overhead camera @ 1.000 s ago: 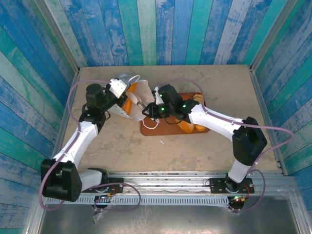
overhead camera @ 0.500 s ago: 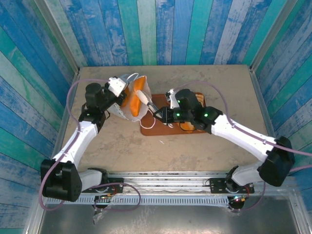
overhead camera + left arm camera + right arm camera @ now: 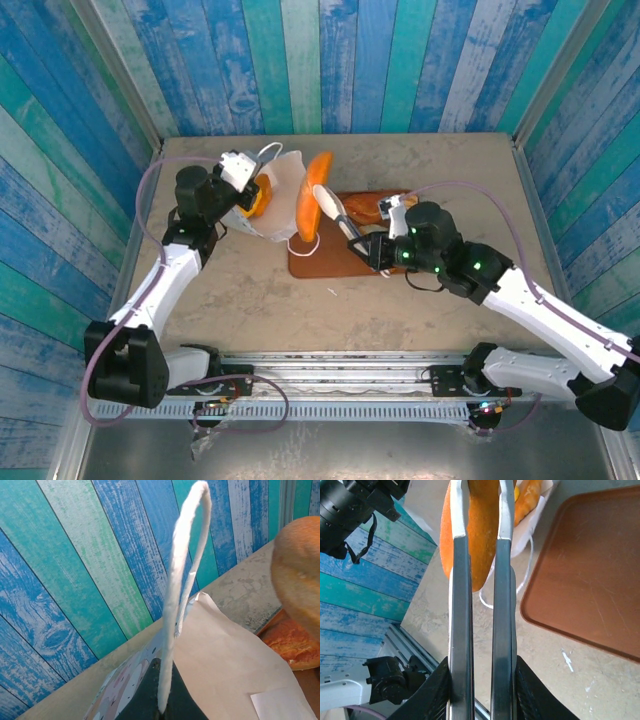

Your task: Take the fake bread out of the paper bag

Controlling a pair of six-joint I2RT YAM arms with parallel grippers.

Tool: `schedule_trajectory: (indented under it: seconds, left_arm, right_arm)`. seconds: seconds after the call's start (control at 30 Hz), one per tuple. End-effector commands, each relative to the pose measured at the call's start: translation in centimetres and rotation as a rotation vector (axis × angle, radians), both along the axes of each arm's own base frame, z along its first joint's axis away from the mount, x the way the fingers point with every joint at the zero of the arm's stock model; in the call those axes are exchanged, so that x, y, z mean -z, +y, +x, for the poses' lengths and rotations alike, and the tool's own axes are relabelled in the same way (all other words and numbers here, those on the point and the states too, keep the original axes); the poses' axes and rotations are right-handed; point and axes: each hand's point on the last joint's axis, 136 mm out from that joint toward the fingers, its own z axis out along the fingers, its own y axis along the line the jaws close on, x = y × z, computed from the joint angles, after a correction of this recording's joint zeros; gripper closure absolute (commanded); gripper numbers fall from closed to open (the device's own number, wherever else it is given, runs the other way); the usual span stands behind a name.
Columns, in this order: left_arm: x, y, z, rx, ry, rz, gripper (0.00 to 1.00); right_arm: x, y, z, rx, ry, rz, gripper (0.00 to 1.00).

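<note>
The loaf needs to come down next in my right gripper onto the tray's bare end beside the paper bag (image 3: 281,196), and then I should let it go.
The paper bag (image 3: 281,196) stands open at the back left of the table, with a piece of fake bread (image 3: 262,196) showing in its mouth. My left gripper (image 3: 248,178) is shut on the bag's white cord handle (image 3: 183,575), which runs up from between my jaws (image 3: 163,709). A long orange loaf (image 3: 309,210) hangs upright in the air just right of the bag. My right gripper (image 3: 328,205) is shut on it, and its two long fingers (image 3: 461,570) clamp the loaf (image 3: 480,535) from both sides.
A flat reddish-brown tray (image 3: 335,258) lies right of the bag, under my right gripper, with golden bread (image 3: 383,208) at its far side. The same tray (image 3: 590,570) shows in the right wrist view. Blue striped walls close in the table on three sides.
My right arm has drawn back to the right and lifted the orange loaf out of the bag's mouth. The left gripper has kept its hold on the handle.
</note>
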Motion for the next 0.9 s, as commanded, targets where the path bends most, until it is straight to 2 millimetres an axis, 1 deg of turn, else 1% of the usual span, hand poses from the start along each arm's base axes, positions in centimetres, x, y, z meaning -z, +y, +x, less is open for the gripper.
schedule_trajectory:
  seconds: [0.0,0.17,0.3,0.4,0.5,0.63,0.77,0.87]
  left_arm:
    - [-0.8,0.3,1.0,-0.028,-0.019,-0.004,1.0]
    - [-1.0,0.8,0.9,-0.055,-0.028,0.008,1.0]
    - [-1.4,1.2,0.7,-0.079,-0.043,0.017,1.0]
    - [-1.7,1.4,0.7,-0.092,-0.051,0.017,1.0]
    - [-1.9,1.6,0.8,-0.106,-0.056,0.011,1.0]
    - [-2.4,2.2,1.1,-0.144,-0.062,-0.012,1.0]
    - [-2.3,2.5,1.3,-0.163,-0.056,-0.019,0.99]
    - [-2.3,2.5,1.3,-0.163,-0.057,-0.021,1.0]
  right_arm:
    - [-1.1,-1.1,0.1,0.032,-0.054,0.005,0.85]
    - [0.0,-3.4,0.6,0.098,-0.033,-0.065,0.84]
    - [1.4,-4.5,1.0,0.133,0.008,-0.103,0.84]
    - [2.9,-4.9,1.3,0.149,0.045,-0.136,0.84]
    - [4.0,-4.0,1.3,0.102,0.074,-0.157,0.83]
    - [5.9,-2.1,1.7,0.034,0.133,-0.179,0.82]
    - [7.4,0.0,2.4,-0.01,0.168,-0.139,0.82]
    - [8.1,1.4,2.8,-0.039,0.186,-0.109,0.82]
